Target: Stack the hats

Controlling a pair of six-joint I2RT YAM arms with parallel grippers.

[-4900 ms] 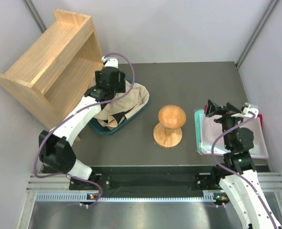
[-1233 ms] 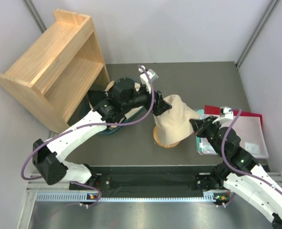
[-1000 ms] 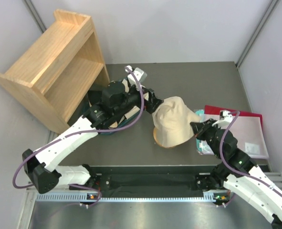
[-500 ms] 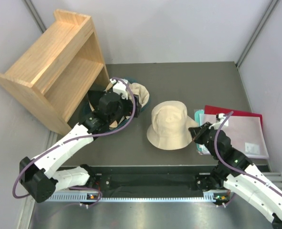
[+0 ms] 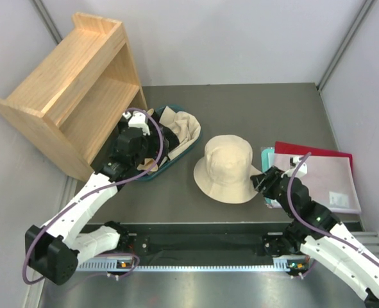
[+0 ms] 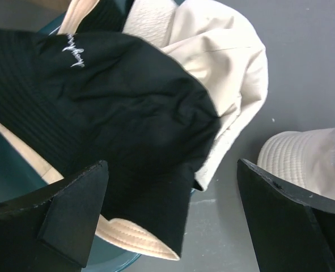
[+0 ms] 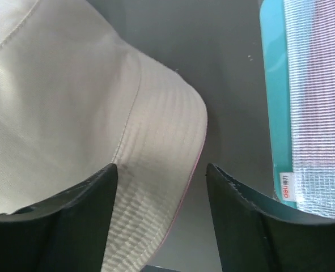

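I should next lower my left gripper outward onto the black hat's top (image 5: 166, 133) (image 6: 127, 72) beside the hat's white lettering, because that part of the hat is below my open fingers and farther outward.
A cream bucket hat (image 5: 226, 168) sits crown up at the table's middle and covers the wooden stand, which is hidden. More hats lie bunched in the teal tub (image 5: 156, 174): a cream one (image 5: 186, 124) and a black one (image 6: 105, 113) with a cream underside. My left gripper (image 5: 170, 142) hovers open and empty above the tub's hats; in the left wrist view (image 6: 171, 164) its jaws stand wide over the black hat. My right gripper (image 5: 261, 181) is open at the placed hat's right brim (image 7: 156, 164), which lies between the jaws.
A wooden shelf unit (image 5: 67, 83) stands at the back left, right beside the tub. A teal folder (image 5: 268, 157) and clear and red sleeves (image 5: 320, 173) lie at the right, close to my right gripper. Bare grey table (image 5: 253, 109) lies behind the hat.
My left arm carried a cream hat from the tub onto the stand, let go and drew back over the tub. The hat settled down. My right gripper held its brim and then let it go.
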